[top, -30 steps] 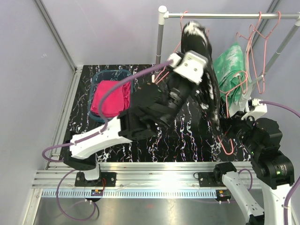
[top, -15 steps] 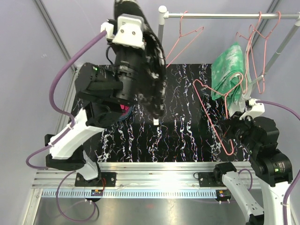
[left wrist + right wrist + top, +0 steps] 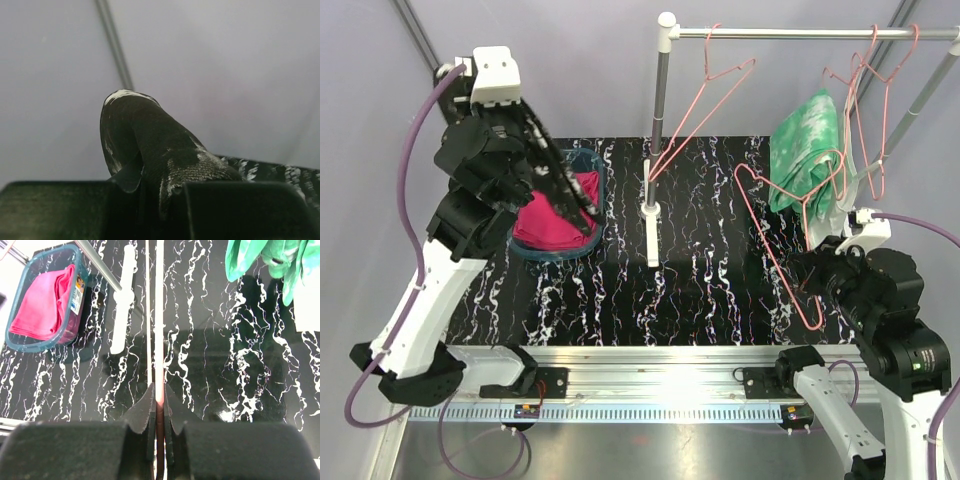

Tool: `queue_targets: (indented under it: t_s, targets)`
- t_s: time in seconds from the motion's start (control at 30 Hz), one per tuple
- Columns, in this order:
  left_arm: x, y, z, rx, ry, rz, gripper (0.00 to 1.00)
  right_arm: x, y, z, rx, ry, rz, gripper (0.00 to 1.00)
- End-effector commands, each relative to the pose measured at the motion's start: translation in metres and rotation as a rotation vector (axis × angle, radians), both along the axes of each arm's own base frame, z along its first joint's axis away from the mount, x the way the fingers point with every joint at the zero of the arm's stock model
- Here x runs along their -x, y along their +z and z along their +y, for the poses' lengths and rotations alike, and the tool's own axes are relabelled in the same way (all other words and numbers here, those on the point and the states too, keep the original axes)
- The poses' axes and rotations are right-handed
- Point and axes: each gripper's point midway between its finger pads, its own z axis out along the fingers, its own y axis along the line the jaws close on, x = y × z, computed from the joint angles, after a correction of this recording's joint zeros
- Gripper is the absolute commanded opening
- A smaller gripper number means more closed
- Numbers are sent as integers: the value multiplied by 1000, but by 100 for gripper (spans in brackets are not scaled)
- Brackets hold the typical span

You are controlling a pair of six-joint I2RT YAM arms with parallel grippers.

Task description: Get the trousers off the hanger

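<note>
I should next tilt my left gripper down and lower it toward the right in the top view, then let go of the black trousers over the blue bin, because the magenta-pink pair lies there.
My left gripper [image 3: 525, 118] is raised at the far left and shut on the black white-speckled trousers [image 3: 560, 185], which hang down over the blue bin [image 3: 582, 158]. In the left wrist view the cloth [image 3: 160, 145] bulges out of the shut gripper [image 3: 160, 200]. The magenta-pink trousers [image 3: 552, 218] lie folded in the bin. The green-and-white trousers [image 3: 805, 150] hang from a pink hanger on the rail. My right gripper [image 3: 817, 278] is shut on a bare pink wire hanger [image 3: 770, 215], whose wire [image 3: 159, 315] runs between the shut jaws [image 3: 159, 400].
The clothes rack has a top rail [image 3: 800, 33], a grey post [image 3: 662, 110] and a white foot [image 3: 652, 230]. An empty pink hanger [image 3: 705, 85] and more hangers [image 3: 865, 80] hang on the rail. The grey wall stands close at my left.
My left arm has swung left from the rail with the black trousers, now over the bin. The hanger in my right gripper is bare. The right arm has barely moved.
</note>
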Motion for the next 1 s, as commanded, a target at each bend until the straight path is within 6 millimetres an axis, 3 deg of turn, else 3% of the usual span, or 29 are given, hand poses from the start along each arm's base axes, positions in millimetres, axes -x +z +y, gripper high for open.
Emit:
queue_targets:
  t_s: [0.0,0.23,0.47,0.67,0.7,0.73,0.83,0.9,0.93,0.97]
  targets:
    - [-1,-9,36,106,59,-24,0,0,25,3,-13,18,-78,0]
    - [-13,-45,84,68,226,76,0,5,23,5,-17,34,-79,0]
    - [-51,-97,74,15,233,168,0,9,29,5,-21,42,-94,0]
    - [-112,-142,72,-89,291,270,0,12,26,6,-23,49,-94,0]
    - [-126,-159,70,-110,296,311,0,13,26,6,-24,48,-94,0]
    - [-132,-163,67,-113,293,322,0,13,26,6,-24,47,-94,0]
    - [-154,-198,57,-117,268,409,0,13,23,4,-19,43,-92,0]
    - [-161,-217,49,-98,241,460,0,12,22,6,-21,50,-87,0]
    - [-170,-238,44,-105,235,512,0,12,22,7,-23,54,-85,0]
    - [-172,-248,40,-111,212,571,0,13,23,8,-26,60,-89,0]
